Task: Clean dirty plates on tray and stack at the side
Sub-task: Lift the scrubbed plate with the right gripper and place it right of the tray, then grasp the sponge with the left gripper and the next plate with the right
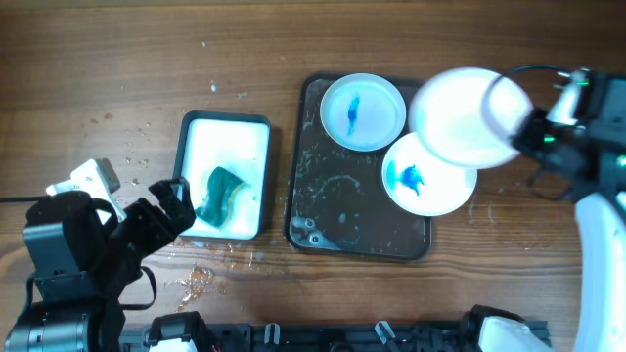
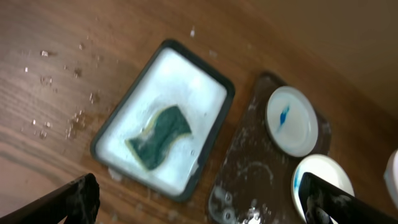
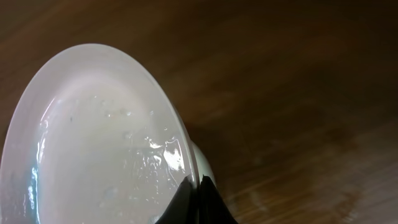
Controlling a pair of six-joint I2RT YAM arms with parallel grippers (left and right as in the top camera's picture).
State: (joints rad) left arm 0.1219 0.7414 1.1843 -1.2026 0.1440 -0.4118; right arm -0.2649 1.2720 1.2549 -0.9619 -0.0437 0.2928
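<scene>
I will next move my right gripper clear of the tray, then lower it to release the plate's rim (image 3: 93, 137) on the bare wood below it.
My right gripper (image 1: 528, 129) is shut on the rim of a wet white plate (image 1: 468, 115) with a light blue smear and holds it in the air over the tray's right edge; the wrist view shows the fingers (image 3: 198, 186) pinching the plate's rim (image 3: 93, 137). Two white plates smeared with blue stand on the dark tray (image 1: 337, 210): one at the back (image 1: 362, 111), one at the right (image 1: 427, 176). A green sponge (image 1: 223, 196) lies in the white soapy basin (image 1: 225, 137). My left gripper (image 1: 176, 200) is open and empty just left of the basin's front; its wrist view shows the sponge (image 2: 160, 135).
Water drops and foam flecks lie on the wooden table left of and in front of the basin (image 1: 196, 279). The bare wood to the right of the tray (image 1: 518, 196) lies under my right arm.
</scene>
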